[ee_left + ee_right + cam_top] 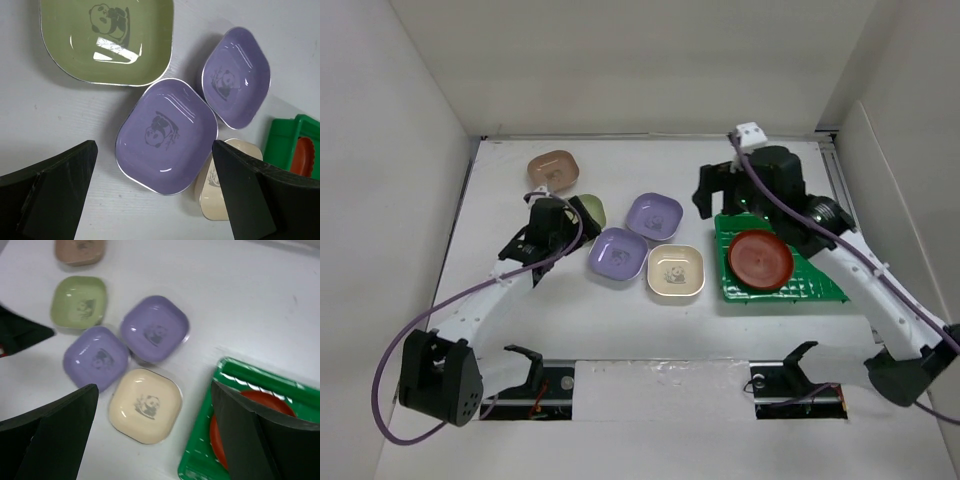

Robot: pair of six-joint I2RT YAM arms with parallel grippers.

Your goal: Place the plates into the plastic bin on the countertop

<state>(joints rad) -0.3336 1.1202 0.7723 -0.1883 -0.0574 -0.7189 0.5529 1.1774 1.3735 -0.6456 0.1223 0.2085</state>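
My right gripper is still high up and short of the far lavender plate's bin-side corner, which is to its left in the top view and clear of other plates, so I need to bring it outward and down there next.
The green plastic bin sits at the right and holds a round red plate. On the white countertop lie a tan-pink plate, a light green plate, two lavender plates and a cream plate. My left gripper is open and empty, pointing down at the near lavender plate. In its wrist view the near lavender plate lies between the open fingers. My right gripper is open and empty above the bin's far left corner. Its wrist view shows the cream plate below it.
White walls edge the countertop on the left, back and right. The bin lies close to the cream plate. The lavender, cream and green plates crowd together, nearly touching. A white clip sits on the right arm's cable.
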